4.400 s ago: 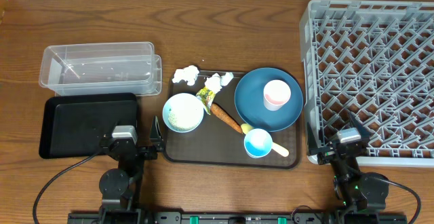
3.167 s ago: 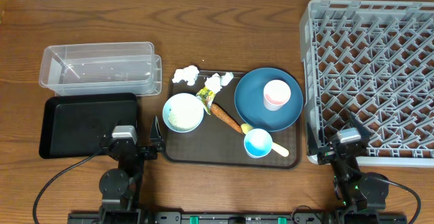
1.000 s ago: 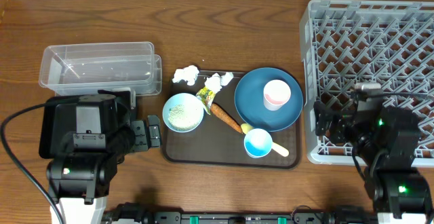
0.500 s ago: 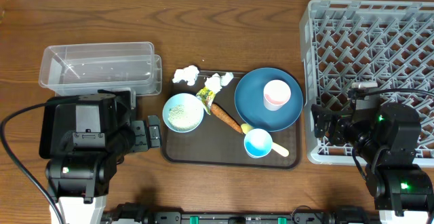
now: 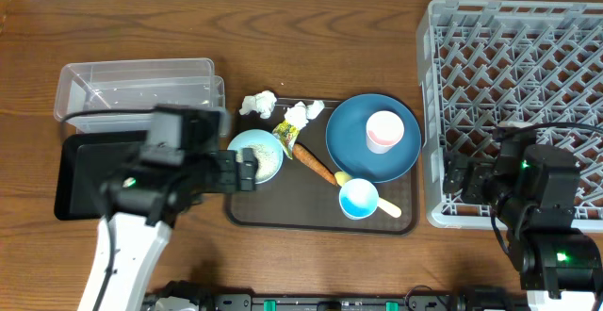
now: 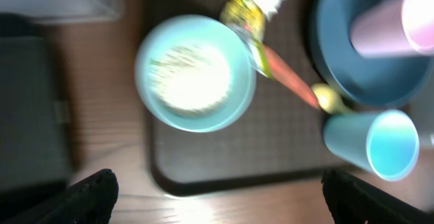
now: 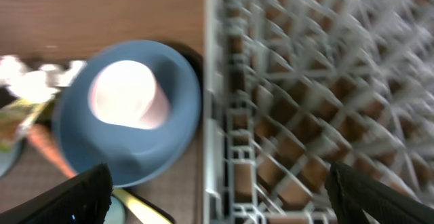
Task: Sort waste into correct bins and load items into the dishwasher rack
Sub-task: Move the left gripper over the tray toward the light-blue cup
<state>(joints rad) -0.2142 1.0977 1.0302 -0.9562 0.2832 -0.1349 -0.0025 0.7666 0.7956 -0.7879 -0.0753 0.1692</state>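
The light-blue cup's opening faces up, uncovered, so I will next move my left gripper to the right in the overhead view, then lower it onto the light-blue cup's rim (image 5: 343, 198) (image 6: 370, 144).
The light-blue bowl (image 5: 259, 153) with rice (image 6: 190, 71) in it, the carrot (image 5: 316, 165), the yellow-green wrapper (image 5: 285, 135) and two tissue wads (image 5: 258, 103) lie on the brown tray (image 5: 283, 209). The pink cup (image 5: 382, 130) stands on the dark-blue plate (image 5: 350, 155). The light-blue cup (image 5: 358, 198) and yellow spoon (image 5: 388, 207) lie in front of the plate. My left gripper (image 5: 243, 170) is open and empty, above the bowl's near-left edge. My right gripper (image 5: 462, 174) is open and empty over the left edge of the grey rack (image 5: 518, 85).
The clear tub (image 5: 137, 94) stands at the back left, with the black tray (image 5: 85, 165) in front of it, partly under my left arm. The left wrist view is blurred. The rack's wall (image 7: 217, 149) borders the brown tray.
My left arm has swung right, from over the black tray to the bowl's edge. My right arm has barely shifted. Nothing was picked up.
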